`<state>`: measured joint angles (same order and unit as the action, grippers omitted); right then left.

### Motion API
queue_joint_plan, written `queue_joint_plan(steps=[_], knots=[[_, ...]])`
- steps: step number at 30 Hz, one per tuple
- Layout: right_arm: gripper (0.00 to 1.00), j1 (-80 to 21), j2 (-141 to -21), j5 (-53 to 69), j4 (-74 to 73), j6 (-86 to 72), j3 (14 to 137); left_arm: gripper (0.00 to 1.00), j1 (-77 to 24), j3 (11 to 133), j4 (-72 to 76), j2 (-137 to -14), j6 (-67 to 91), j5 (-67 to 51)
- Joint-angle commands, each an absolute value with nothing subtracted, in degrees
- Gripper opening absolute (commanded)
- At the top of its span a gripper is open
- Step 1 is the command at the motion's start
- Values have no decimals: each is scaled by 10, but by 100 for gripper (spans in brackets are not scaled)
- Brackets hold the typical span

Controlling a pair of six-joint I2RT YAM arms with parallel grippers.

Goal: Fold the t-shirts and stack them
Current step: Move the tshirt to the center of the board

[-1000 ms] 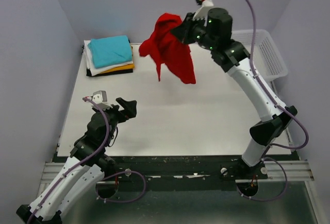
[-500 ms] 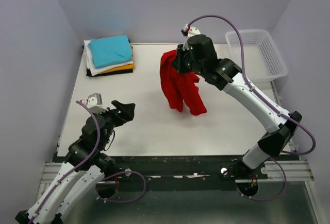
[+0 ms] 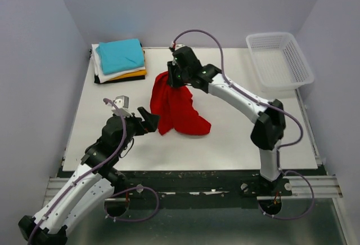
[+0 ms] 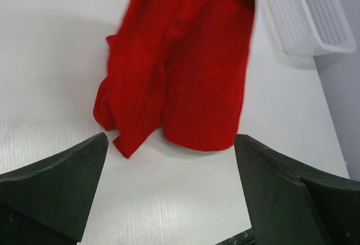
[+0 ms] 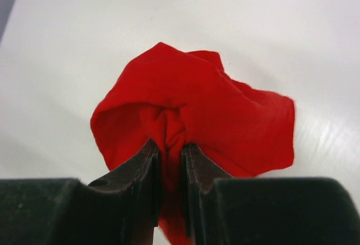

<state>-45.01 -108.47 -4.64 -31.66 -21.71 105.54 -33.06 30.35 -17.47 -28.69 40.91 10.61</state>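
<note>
I need to move my left gripper down to the red t-shirt (image 3: 179, 108) next and close it on the t-shirt's pointed near corner.
The red t-shirt (image 3: 179, 108) hangs bunched from my right gripper (image 3: 171, 78), its lower part resting on the white table (image 3: 236, 132) at mid-left. The right wrist view shows the jaws pinched on a fold of the red t-shirt (image 5: 194, 107). My left gripper (image 3: 149, 120) is open and empty, just left of the shirt's lower edge; its wrist view shows the red t-shirt (image 4: 185, 70) in front of the spread fingers (image 4: 56, 186). A folded stack with a teal tee (image 3: 120, 54) on top, then white, orange and black, lies at the back left.
A white plastic lattice basket (image 3: 279, 60) stands at the back right corner; it also shows in the left wrist view (image 4: 312, 17). Grey walls close in the table on three sides.
My right arm has swung the red shirt from high at the back down and left until it touches the table. My left gripper has moved right, toward the shirt.
</note>
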Motion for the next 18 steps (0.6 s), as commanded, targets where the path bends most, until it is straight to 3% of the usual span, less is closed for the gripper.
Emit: queue_joint_plan(steps=[1,4,7,12,18], knots=[[31,-453,-1227,-65,-309,-213,1181,99,-325,301,-147,-330,382,57],[98,-448,-1274,-109,-305,-204,1229,99,-317,300,-143,-365,385,39],[100,-446,-1245,-134,-296,-208,1193,99,-300,297,-132,-404,390,11],[100,-446,-1068,-166,-205,-225,957,99,-269,278,-104,-472,413,-39],[100,-442,-855,-238,-151,-295,678,83,-233,219,-19,-540,465,-99]])
